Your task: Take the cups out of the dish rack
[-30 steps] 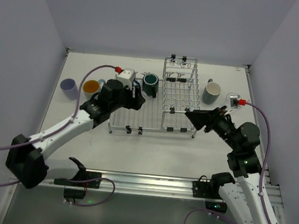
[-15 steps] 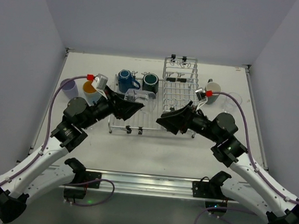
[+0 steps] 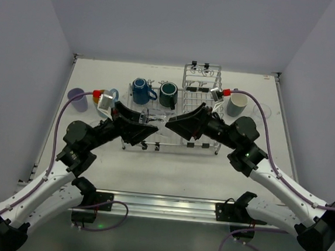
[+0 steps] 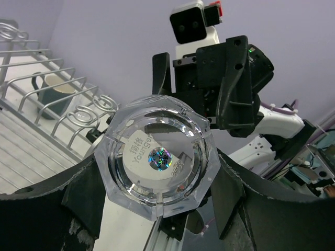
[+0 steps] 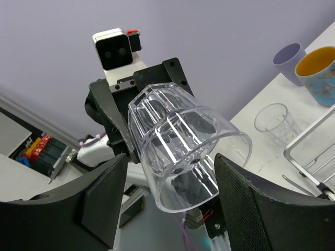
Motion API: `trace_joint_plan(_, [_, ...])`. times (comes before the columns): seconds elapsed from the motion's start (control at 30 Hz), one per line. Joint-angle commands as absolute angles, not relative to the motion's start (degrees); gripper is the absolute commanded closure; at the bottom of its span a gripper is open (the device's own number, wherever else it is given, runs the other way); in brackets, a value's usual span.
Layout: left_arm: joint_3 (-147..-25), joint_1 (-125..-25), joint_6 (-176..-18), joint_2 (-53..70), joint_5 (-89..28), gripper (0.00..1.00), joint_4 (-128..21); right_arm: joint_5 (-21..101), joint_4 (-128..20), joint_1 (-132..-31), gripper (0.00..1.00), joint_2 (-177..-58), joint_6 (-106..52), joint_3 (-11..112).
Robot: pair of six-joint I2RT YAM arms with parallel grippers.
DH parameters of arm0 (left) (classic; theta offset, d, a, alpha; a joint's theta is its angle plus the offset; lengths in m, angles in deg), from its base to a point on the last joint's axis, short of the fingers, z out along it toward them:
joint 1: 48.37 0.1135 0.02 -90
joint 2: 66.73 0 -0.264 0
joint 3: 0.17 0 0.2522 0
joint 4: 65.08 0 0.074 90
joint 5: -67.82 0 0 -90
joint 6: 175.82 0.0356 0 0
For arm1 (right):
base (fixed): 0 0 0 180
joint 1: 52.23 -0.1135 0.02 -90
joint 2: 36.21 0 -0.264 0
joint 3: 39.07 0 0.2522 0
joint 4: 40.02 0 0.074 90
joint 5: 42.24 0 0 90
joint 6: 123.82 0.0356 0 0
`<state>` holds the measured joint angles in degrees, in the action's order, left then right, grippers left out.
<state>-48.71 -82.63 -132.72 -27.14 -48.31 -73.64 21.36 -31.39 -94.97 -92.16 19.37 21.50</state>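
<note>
The glass's opening faces my right gripper, so the gripper should next move toward the left gripper, put one finger inside the glass and close on the glass's side by its rim (image 3: pixel 169 118) (image 5: pixel 158 183).
A small clear glass (image 3: pixel 154 119) hangs in the air over the flat grid of the silver dish rack (image 3: pixel 204 87). My left gripper (image 3: pixel 149 124) is shut on its thick base (image 4: pixel 157 159), with the glass lying sideways. Its open mouth (image 5: pixel 201 172) points at my right gripper (image 3: pixel 176 125), which is open with a finger (image 5: pixel 107 201) on each side of the rim. On the rack stand a blue mug (image 3: pixel 139 90) and a dark green mug (image 3: pixel 168 94). A grey-green mug (image 3: pixel 237 104) stands right of the rack.
A lavender tumbler (image 3: pixel 77 99) and a light-blue mug with a yellow inside (image 5: pixel 319 73) stand on the table at the left, with a clear glass (image 5: pixel 275 123) beside them. Another clear glass (image 3: pixel 263 110) stands at the far right. White walls close in the table.
Both arms swung in over the rack. My left gripper lifted the clear glass and tipped it sideways. My right gripper came from the right to the mouth of the glass.
</note>
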Motion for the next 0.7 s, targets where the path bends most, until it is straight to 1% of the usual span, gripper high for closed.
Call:
trace_joint_plan(0.0, [-49.3, -83.0, -133.3, -26.7, -52.8, 0.64, -80.3, 21.9, -26.4, -95.6, 0.32, -92.9, 20.6, 25.5])
trace_joint_plan(0.03, [-49.3, -83.0, -133.5, -25.3, -53.7, 0.63, -81.2, 21.5, -25.7, -95.8, 0.32, -93.6, 21.0, 26.6])
trace_joint_plan(0.1, [-48.7, -83.0, -133.9, -24.8, -54.4, 0.58, -81.8, 21.1, -23.6, -96.7, 0.38, -95.7, 22.6, 27.3])
trace_joint_plan(0.13, [-48.5, -83.0, -133.9, -25.2, -53.7, 0.54, -82.1, 21.5, -22.8, -97.1, 0.41, -96.2, 23.0, 27.9])
trace_joint_plan(0.17, [-47.9, -83.0, -133.5, -25.6, -53.2, 0.50, -82.0, 21.9, -22.3, -97.7, 0.50, -97.3, 23.7, 28.2])
trace_joint_plan(0.2, [-47.9, -83.0, -133.1, -26.2, -51.8, 0.45, -80.8, 22.4, -21.1, -98.0, 0.55, -97.6, 24.2, 27.9])
trace_joint_plan(0.23, [-47.9, -83.0, -132.5, -27.2, -51.4, 0.34, -79.9, 23.6, -20.0, -98.1, 0.62, -97.7, 24.8, 27.4])
trace_joint_plan(0.27, [-48.5, -83.0, -131.1, -27.5, -51.1, 0.29, -78.8, 23.8, -18.9, -98.1, 0.69, -98.0, 26.2, 27.1])
trace_joint_plan(0.3, [-48.9, -83.0, -130.3, -27.9, -50.6, 0.24, -76.0, 24.1, -17.3, -98.1, 0.85, -98.0, 26.6, 26.3])
trace_joint_plan(0.33, [-49.3, -83.0, -129.3, -28.7, -50.4, 0.12, -74.8, 24.9, -16.9, -98.1, 0.92, -97.9, 26.9, 26.0])
trace_joint_plan(0.37, [-50.1, -83.0, -127.3, -29.1, -50.1, 0.07, -73.6, 25.3, -16.6, -98.1, 0.97, -97.7, 27.0, 25.7])
trace_joint_plan(0.4, [-50.9, -83.0, -125.9, -29.6, -48.7, 0.02, -69.3, 26.0, -16.7, -98.1, 1.00, -96.5, 26.7, 25.1])
trace_joint_plan(0.43, [-51.7, -83.0, -124.2, -30.9, -47.4, 0.00, -66.4, 26.7, -17.4, -98.1, 1.00, -95.5, 26.0, 25.0])
trace_joint_plan(0.47, [-53.9, -83.0, -120.7, -31.5, -46.0, 0.00, -63.6, 28.5, -18.9, -98.1, 1.00, -94.5, 23.7, 25.1])
trace_joint_plan(0.5, [-55.2, -82.9, -118.8, -32.2, -41.5, 0.00, -60.1, 29.5, -23.8, -98.0, 1.00, -92.2, 21.9, 26.6])
trace_joint_plan(0.53, [-56.4, -82.9, -117.0, -33.6, -38.4, 0.00, -53.2, 30.4, -27.5, -98.0, 1.00, -91.2, 20.0, 27.9])
trace_joint_plan(0.57, [-58.1, -83.0, -113.9, -34.2, -35.5, 0.00, -49.9, 32.9, -31.3, -97.9, 1.00, -90.4, 15.5, 29.3])
trace_joint_plan(0.6, [-59.0, -83.0, -112.4, -34.8, -29.5, 0.00, -43.6, 34.4, -39.6, -97.9, 1.00, -88.9, 13.1, 32.8])
trace_joint_plan(0.67, [-60.8, -83.0, -108.4, -36.1, -24.5, 0.00, -38.5, 38.2, -48.9, -96.9, 1.00, -87.8, 6.1, 36.5])
